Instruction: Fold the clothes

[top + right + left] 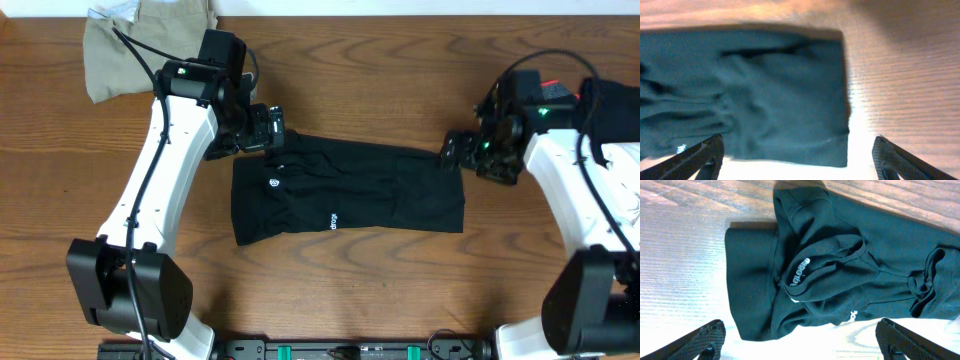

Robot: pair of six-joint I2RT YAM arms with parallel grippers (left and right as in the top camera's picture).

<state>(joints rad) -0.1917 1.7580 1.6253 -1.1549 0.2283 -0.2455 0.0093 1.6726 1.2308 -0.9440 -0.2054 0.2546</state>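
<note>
My right gripper's open fingers are still above the garment and clear of it. The gripper needs to move down onto the black garment's flat end [446,200] [815,107] below it.
A black garment [350,187] with small white logos lies folded into a long strip across the middle of the wooden table. My left gripper [265,128] is open above its upper left corner; in the left wrist view the bunched waistband end [820,265] lies between and ahead of the open jaws [802,342], which hold nothing. My right gripper [462,152] is open above the upper right corner; in the right wrist view the flat right end [780,100] lies ahead of the open jaws [800,160].
A beige fabric [135,45] bin stands at the table's back left corner. A dark cloth [610,105] and something white [630,190] sit at the right edge behind my right arm. Bare wood surrounds the black garment.
</note>
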